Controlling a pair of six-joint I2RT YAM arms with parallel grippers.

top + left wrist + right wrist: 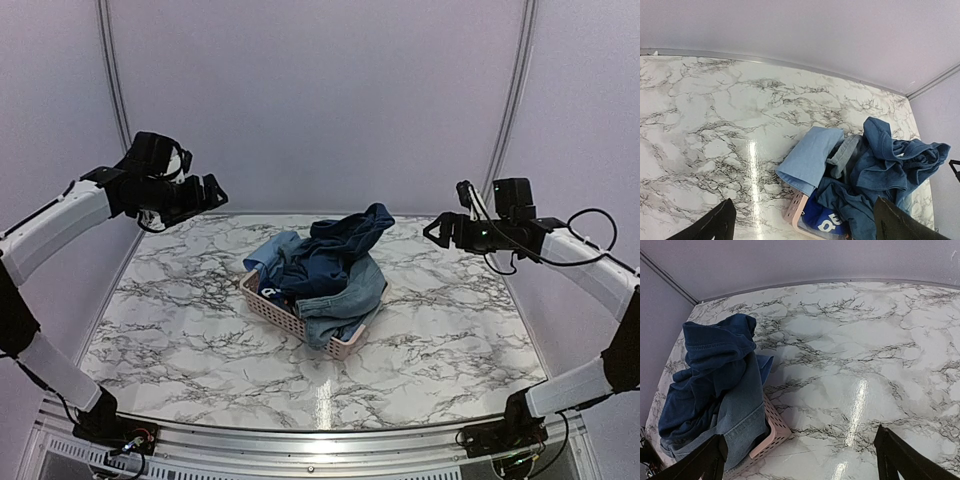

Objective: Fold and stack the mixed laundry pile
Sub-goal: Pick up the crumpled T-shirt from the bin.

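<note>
My left gripper will next move across and down onto the dark blue garment's middle (325, 264) (876, 173), which lies below it, to its right in the top view.
The mixed laundry pile (325, 262) is heaped in a pink perforated basket (275, 310) at the table's middle. A dark blue garment (345, 240) lies on top, a light-blue piece (812, 155) hangs over the left rim, a denim piece (740, 415) drapes over the right side, and a bright-blue item with white print (827, 220) lies inside. My left gripper (215, 195) is open and empty, raised high left of the pile. My right gripper (432, 232) is open and empty, raised to the pile's right.
The marble table (180, 320) has purple walls (320, 100) close around its back and sides. The basket's pink corner shows in the right wrist view (775, 432). A metal rail (320, 435) runs along the front edge by the arm bases.
</note>
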